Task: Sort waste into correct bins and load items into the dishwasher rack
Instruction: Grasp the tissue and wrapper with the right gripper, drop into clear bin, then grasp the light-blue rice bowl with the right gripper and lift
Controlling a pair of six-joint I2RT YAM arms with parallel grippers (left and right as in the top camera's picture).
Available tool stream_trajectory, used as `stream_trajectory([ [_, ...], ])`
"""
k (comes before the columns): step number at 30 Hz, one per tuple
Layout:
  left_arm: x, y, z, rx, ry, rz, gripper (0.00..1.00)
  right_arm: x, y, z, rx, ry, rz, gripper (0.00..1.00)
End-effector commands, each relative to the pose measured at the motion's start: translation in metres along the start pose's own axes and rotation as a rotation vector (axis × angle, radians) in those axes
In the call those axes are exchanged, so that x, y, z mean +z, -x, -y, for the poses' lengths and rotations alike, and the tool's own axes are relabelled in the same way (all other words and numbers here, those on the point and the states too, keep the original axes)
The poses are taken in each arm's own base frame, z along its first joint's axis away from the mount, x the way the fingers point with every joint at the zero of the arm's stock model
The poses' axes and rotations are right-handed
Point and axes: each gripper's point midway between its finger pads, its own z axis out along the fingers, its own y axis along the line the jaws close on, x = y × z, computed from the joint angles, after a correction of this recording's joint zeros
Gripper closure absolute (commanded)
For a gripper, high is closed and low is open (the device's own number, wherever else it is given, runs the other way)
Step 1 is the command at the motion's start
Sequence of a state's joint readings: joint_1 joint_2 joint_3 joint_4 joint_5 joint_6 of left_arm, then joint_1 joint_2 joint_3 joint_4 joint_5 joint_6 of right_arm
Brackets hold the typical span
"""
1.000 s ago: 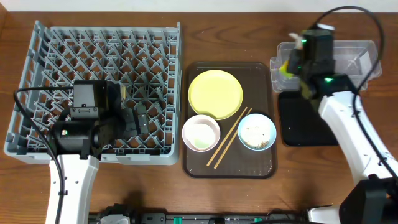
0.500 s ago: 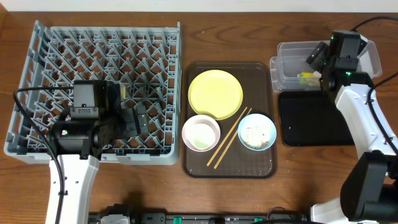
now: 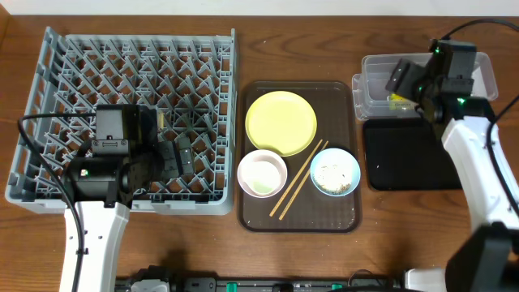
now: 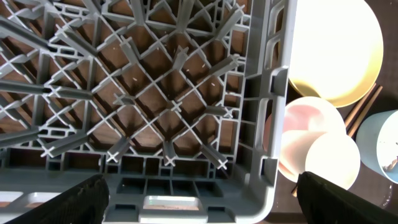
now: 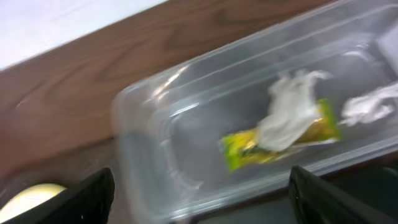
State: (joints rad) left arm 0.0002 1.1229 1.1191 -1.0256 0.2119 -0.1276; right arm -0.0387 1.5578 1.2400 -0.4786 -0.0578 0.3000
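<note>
My right gripper will next swing back from the clear tub (image 3: 373, 69), then go down onto the light blue bowl's rim beside the chopsticks (image 3: 298, 180).
The yellow-green wrapper (image 5: 280, 140) and crumpled white tissue (image 5: 292, 115) lie inside the clear tub (image 3: 373, 69). My right gripper (image 3: 403, 79) hovers open above that tub, nothing between its fingers (image 5: 74, 199). The black tray (image 3: 405, 162) sits just in front of the tub. On the brown tray rest the yellow plate (image 3: 280, 122), white bowl (image 3: 262, 173), wooden chopsticks (image 3: 298, 180) and light blue bowl (image 3: 335, 172) holding white rice. A small white cup (image 4: 333, 162) seems to stand in the white bowl. My left gripper (image 3: 174, 158) hangs open over the front right corner of the grey dishwasher rack (image 3: 130, 81).
The brown serving tray (image 3: 340, 219) lies between rack and bins. The rack's near wall (image 4: 205, 186) runs right below my left fingers. Bare wooden table shows along the front edge and behind the trays.
My right gripper opened and let the yellow-green wrapper drop into the clear tub, after swinging right along it. The left arm has not moved.
</note>
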Motion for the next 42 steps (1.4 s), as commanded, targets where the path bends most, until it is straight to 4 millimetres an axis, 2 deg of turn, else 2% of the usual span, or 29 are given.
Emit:
stream_trajectory([
  [1, -0.003, 0.003, 0.002, -0.003, -0.012, 0.007, 0.02, -0.031, -0.018, -0.049, -0.143, 0.199, -0.059, 0.09],
  [4, -0.003, 0.003, 0.002, -0.003, -0.012, 0.007, 0.02, -0.044, -0.045, -0.058, -0.176, 0.206, -0.146, 0.09],
  [9, -0.003, 0.003, 0.002, -0.003, -0.012, 0.007, 0.02, -0.055, -0.097, -0.069, -0.227, 0.202, -0.329, 0.21],
  [12, -0.003, 0.003, 0.002, -0.003, -0.012, 0.007, 0.02, -0.061, -0.126, -0.072, -0.271, 0.178, -0.422, 0.25],
  [18, -0.003, 0.003, 0.002, -0.003, -0.012, 0.007, 0.02, -0.059, -0.181, -0.08, -0.385, 0.159, -0.527, 0.27],
  [22, -0.003, 0.003, 0.002, -0.004, -0.012, 0.006, 0.02, -0.053, -0.216, -0.092, -0.466, 0.192, -0.554, 0.34],
  [23, -0.003, 0.003, 0.002, -0.004, -0.012, 0.006, 0.02, -0.051, -0.223, -0.092, -0.481, 0.188, -0.554, 0.37],
  [27, -0.003, 0.002, 0.002, -0.004, -0.012, 0.003, 0.02, -0.042, -0.244, -0.093, -0.5, 0.143, -0.528, 0.4],
  [29, -0.003, 0.002, 0.002, -0.004, -0.012, 0.003, 0.02, -0.039, -0.252, -0.099, -0.516, 0.165, -0.514, 0.47],
  [42, -0.003, 0.003, 0.002, -0.004, -0.012, 0.004, 0.02, -0.025, -0.285, -0.097, -0.541, 0.125, -0.494, 0.63],
])
